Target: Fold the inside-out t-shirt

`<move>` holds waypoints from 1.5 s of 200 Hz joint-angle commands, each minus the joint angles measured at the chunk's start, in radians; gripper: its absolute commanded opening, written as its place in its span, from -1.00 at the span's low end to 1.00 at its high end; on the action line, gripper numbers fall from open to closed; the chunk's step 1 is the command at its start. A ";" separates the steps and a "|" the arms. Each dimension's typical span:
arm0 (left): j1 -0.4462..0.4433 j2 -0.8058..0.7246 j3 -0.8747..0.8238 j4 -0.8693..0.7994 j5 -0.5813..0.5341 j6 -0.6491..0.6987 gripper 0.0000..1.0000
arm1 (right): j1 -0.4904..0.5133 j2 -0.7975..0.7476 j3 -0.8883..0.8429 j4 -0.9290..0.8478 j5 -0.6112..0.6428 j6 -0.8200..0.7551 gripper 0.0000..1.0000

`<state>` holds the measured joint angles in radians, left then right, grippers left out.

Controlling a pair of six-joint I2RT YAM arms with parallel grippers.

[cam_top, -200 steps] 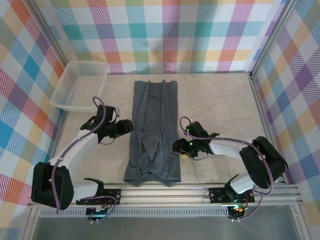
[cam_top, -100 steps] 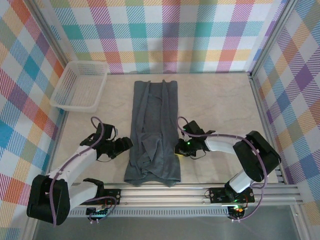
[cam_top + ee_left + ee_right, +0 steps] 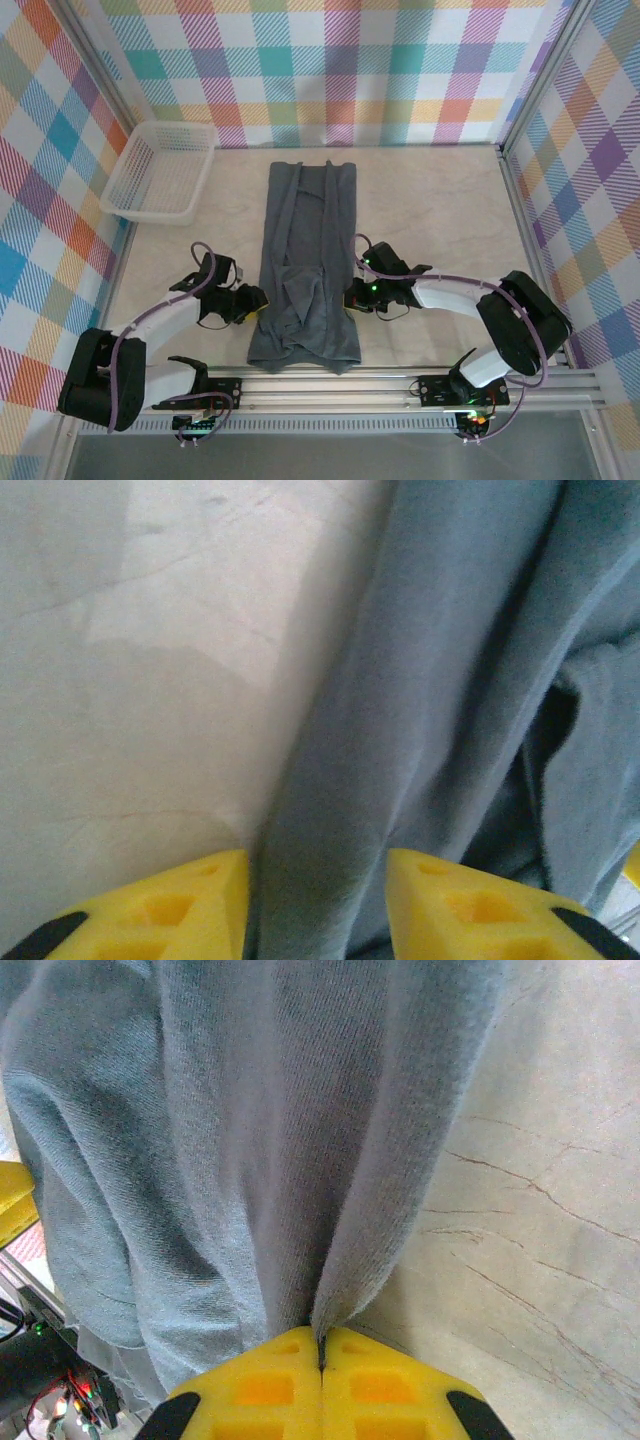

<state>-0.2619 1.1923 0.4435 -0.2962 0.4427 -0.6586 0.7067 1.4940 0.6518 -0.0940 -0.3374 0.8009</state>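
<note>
My right gripper will rise with the t-shirt's near end, swing outward, and let go while still high over the t-shirt's far half, which lies outward of it.
The inside-out t-shirt (image 3: pixel 305 250) lies as a long slate blue-grey strip down the middle of the table, wrinkled at its near end. My left gripper (image 3: pixel 258 303) sits low at the strip's left edge near the hem. In the left wrist view its yellow fingers (image 3: pixel 318 865) stand apart with a fold of the t-shirt (image 3: pixel 440 680) between them. My right gripper (image 3: pixel 352 297) is at the strip's right edge. Its fingers (image 3: pixel 321 1338) are shut on a pinched ridge of the t-shirt (image 3: pixel 250 1110).
A white lattice basket (image 3: pixel 150 214) stands at the far left corner. Bare pale tabletop (image 3: pixel 440 210) lies on both sides of the shirt. Checked walls close in the left, back and right. A metal rail (image 3: pixel 400 380) runs along the near edge.
My left gripper has come nearer and in to the shirt's left edge, its jaws narrowing round the fold. My right gripper has shut on the right edge.
</note>
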 commanded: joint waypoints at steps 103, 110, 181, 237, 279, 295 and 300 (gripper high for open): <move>-0.139 -0.093 -0.037 -0.056 0.017 -0.069 -1.00 | -0.024 -0.231 -0.124 -0.063 0.117 0.043 -1.00; -0.171 -0.114 -0.047 -0.075 0.000 -0.081 -1.00 | -0.021 -0.261 -0.160 -0.074 0.109 0.048 -1.00; -0.233 -0.318 0.049 -0.236 -0.124 -0.131 -1.00 | -0.033 -0.501 -0.105 -0.318 0.150 -0.023 -1.00; -0.164 -0.085 0.361 -0.147 -0.214 -0.003 -1.00 | -0.215 -0.291 0.195 -0.207 0.093 -0.167 -1.00; -0.074 0.201 0.630 -0.062 -0.239 0.113 -1.00 | -0.313 0.000 0.501 -0.161 0.009 -0.273 -1.00; -0.042 0.300 0.712 -0.051 -0.255 0.148 -1.00 | -0.336 0.114 0.600 -0.149 -0.021 -0.291 -1.00; -0.035 0.324 0.729 -0.038 -0.258 0.152 -1.00 | -0.341 0.150 0.633 -0.148 -0.032 -0.295 -1.00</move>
<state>-0.3389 1.4136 1.0794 -0.3882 0.2264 -0.5945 0.3923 1.5219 1.1675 -0.2813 -0.2962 0.5819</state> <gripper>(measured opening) 0.056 0.047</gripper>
